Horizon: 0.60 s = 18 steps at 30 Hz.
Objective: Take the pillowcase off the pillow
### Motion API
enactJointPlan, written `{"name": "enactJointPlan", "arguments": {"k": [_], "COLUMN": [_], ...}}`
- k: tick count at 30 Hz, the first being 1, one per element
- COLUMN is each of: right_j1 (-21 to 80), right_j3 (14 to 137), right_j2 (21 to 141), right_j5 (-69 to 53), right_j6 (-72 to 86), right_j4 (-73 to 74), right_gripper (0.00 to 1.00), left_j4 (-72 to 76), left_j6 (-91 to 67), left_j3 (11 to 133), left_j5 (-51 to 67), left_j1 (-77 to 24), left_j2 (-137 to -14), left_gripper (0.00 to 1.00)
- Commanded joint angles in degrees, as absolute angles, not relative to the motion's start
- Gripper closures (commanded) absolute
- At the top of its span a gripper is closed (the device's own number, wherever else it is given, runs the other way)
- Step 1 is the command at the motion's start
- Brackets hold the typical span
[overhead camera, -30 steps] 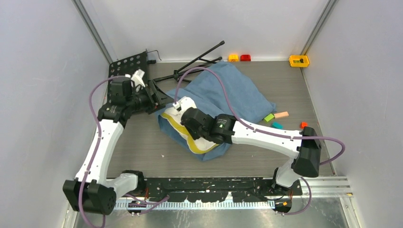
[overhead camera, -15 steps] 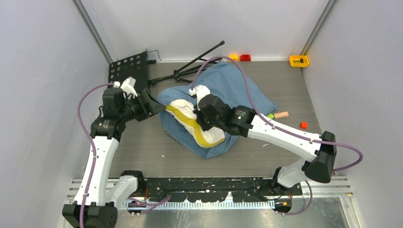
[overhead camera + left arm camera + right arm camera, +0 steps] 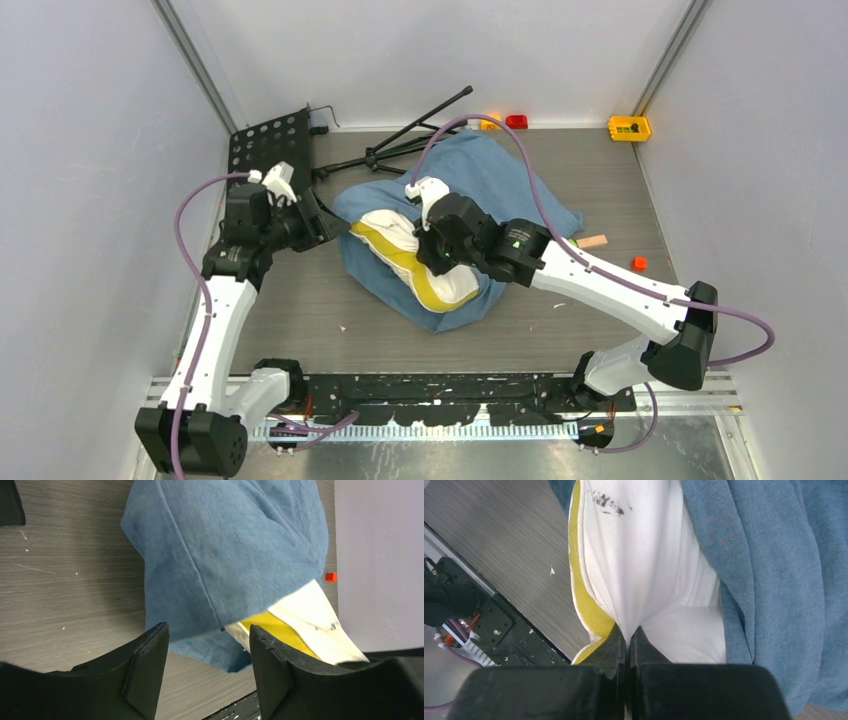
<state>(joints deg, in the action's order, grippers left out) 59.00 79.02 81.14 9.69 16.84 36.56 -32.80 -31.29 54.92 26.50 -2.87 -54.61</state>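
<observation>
My right gripper should next pull the white pillow up and back toward my base and let go, because the blue cloth still covers part of the pillow (image 3: 392,232).
The dusty blue pillowcase (image 3: 500,180) lies crumpled mid-table, still wrapped round the far part of the cream pillow (image 3: 392,232). The pillow's near end, with its yellow band, sticks out of the case's mouth. My right gripper (image 3: 432,262) is shut on a pinch of the pillow's white fabric (image 3: 644,555), jaws (image 3: 628,632) tight together, with blue cloth (image 3: 764,580) to the right. My left gripper (image 3: 335,228) hovers open at the left edge of the bundle. In its wrist view the open gripper (image 3: 207,635) frames a corner of blue cloth (image 3: 225,550) beside the pillow (image 3: 310,615), gripping nothing.
A black folded stand (image 3: 410,135) and a perforated black plate (image 3: 270,140) lie at the back left. Small blocks sit along the back wall: red (image 3: 516,121) and yellow (image 3: 629,127). A tan stick (image 3: 592,241) and an orange cube (image 3: 639,263) lie to the right.
The right arm has swung right and back with the pillow in its grip, lifting and shifting the bundle. The left gripper has dropped slightly nearer and stays off the cloth.
</observation>
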Motion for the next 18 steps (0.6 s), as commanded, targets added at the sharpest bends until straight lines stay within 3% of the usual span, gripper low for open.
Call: {"name": "enactJointPlan", "arguments": {"k": [1, 8, 13, 16, 18], "right_j1": [58.5, 58.1, 57.9, 57.7, 57.7], "right_j3": [82.4, 82.9, 82.9, 82.8, 82.7], "right_j2": [76.9, 76.1, 75.3, 74.9, 74.5], "right_j5": [8.7, 8.1, 7.8, 7.5, 7.2], "right_j6": [17.3, 17.0, 16.6, 16.2, 16.0], "right_j4": [34.6, 35.9, 37.1, 38.3, 39.0], "right_gripper": [1.00, 1.00, 1.00, 1.00, 1.00], "left_j4": [-26.5, -22.9, -23.3, -23.6, -24.3], "left_j6": [-32.0, -33.5, -32.7, -32.8, -32.6], "left_j3": [55.0, 54.8, 57.1, 59.2, 60.7], "left_j5": [26.0, 25.0, 20.8, 19.8, 19.3], "left_j1": [-2.9, -3.4, -3.4, -3.4, -3.4], "left_j2": [-56.7, -59.3, -60.4, -61.9, -63.4], "left_gripper": [0.39, 0.42, 0.66, 0.87, 0.93]}}
